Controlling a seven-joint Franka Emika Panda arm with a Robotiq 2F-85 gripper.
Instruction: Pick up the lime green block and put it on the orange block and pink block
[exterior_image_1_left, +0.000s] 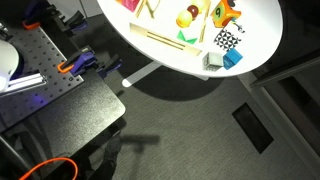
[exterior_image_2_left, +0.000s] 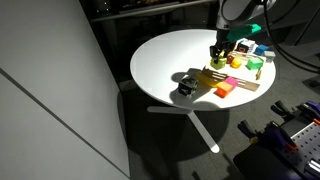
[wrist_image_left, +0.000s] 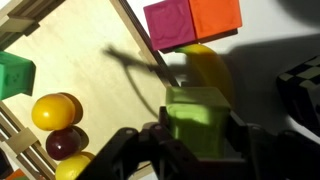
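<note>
My gripper will carry the held lime green block (wrist_image_left: 195, 108) past the yellow curved piece, then lower it over the seam between the magenta-pink and orange blocks.
In the wrist view my gripper (wrist_image_left: 198, 142) is shut on the lime green block (wrist_image_left: 195, 108), one finger on each side. The magenta-pink block (wrist_image_left: 168, 22) and the orange block (wrist_image_left: 215, 15) sit side by side, touching, at the top of that view beyond the held block. A yellow curved piece (wrist_image_left: 207, 68) lies between them and the held block. In an exterior view the gripper (exterior_image_2_left: 218, 50) hangs over the toys at the right side of the round white table (exterior_image_2_left: 165, 60).
A wooden tray (wrist_image_left: 90, 60) holds a green block (wrist_image_left: 12, 76), a yellow ball (wrist_image_left: 55, 110) and a dark red ball (wrist_image_left: 65, 143). A black-and-white patterned cube (wrist_image_left: 303, 90) stands at the right. It also shows in an exterior view (exterior_image_1_left: 227, 40), near the yellow curved piece.
</note>
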